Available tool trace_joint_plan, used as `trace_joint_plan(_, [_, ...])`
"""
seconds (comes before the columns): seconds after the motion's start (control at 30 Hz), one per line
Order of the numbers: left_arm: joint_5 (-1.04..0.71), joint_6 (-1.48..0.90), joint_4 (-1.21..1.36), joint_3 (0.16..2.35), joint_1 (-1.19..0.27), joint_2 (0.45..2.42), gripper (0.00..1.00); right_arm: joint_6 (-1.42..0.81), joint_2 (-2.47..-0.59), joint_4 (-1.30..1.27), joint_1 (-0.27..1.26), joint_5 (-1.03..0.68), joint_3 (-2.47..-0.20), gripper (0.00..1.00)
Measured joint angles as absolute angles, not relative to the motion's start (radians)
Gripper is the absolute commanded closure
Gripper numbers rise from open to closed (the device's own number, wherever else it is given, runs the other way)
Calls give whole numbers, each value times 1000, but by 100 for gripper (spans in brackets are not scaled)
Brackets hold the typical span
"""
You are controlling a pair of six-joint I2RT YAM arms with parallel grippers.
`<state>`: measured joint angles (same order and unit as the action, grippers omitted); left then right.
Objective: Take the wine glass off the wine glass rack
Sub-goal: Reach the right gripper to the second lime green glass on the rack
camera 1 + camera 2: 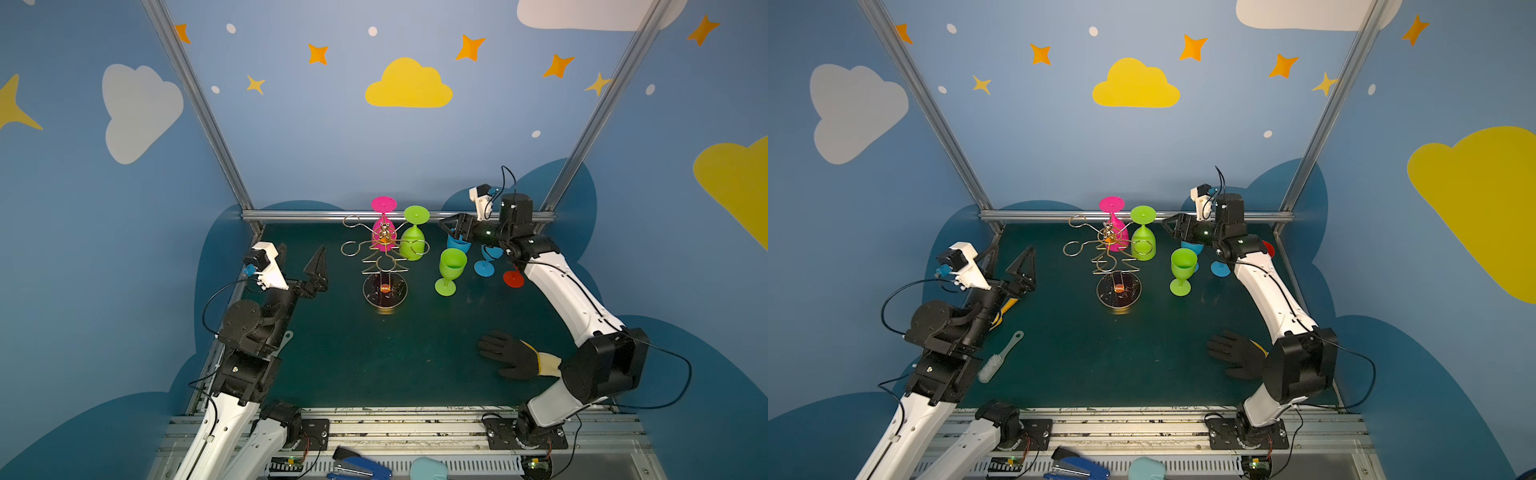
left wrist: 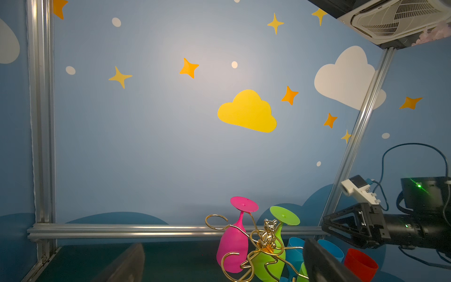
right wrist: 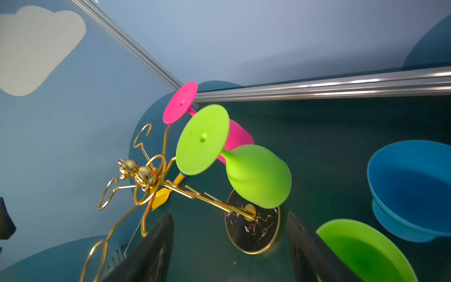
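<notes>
My right gripper is open and will next move across toward the rack, onto the rim of the green hanging glass's foot disc (image 1: 417,214) (image 3: 204,140), because it sits clear above the wire.
The gold wire wine glass rack (image 1: 384,259) (image 1: 1115,259) stands mid-table on a round dark base (image 3: 252,230). Two wine glasses hang on it upside down: a pink one (image 1: 382,226) (image 2: 233,246) at the back and a green one (image 1: 413,243) (image 3: 256,174) on its right side. My right gripper (image 1: 445,228) (image 3: 229,244) hovers just right of the green hanging glass, open and holding nothing. My left gripper (image 1: 301,259) (image 2: 223,242) stays left of the rack, wide open and empty.
Right of the rack stand a green glass (image 1: 451,266), two blue glasses (image 1: 486,259) and a red glass (image 1: 514,278), partly under my right arm. A black glove (image 1: 507,355) lies front right, a brush (image 1: 1000,357) front left. A metal rail (image 1: 316,216) bounds the back.
</notes>
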<state>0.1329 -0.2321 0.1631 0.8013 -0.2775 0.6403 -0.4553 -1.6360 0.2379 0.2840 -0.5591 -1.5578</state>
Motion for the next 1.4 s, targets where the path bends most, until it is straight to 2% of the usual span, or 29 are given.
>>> trace_joint_plan(0.37, [136, -232, 157, 801, -277, 640, 1, -520, -1850, 204, 338, -616, -1757, 31])
trace_joint_plan(0.73, [139, -232, 157, 801, -277, 634, 1, -542, -1899, 210, 361, -612, -1802, 65])
trace_joint_plan(1.3, [139, -232, 157, 801, -277, 628, 1, -630, -1890, 111, 345, -657, -1801, 99])
trace_joint_plan(1.4, [139, -232, 157, 801, -277, 628, 1, -647, -1888, 104, 344, -673, -1801, 100])
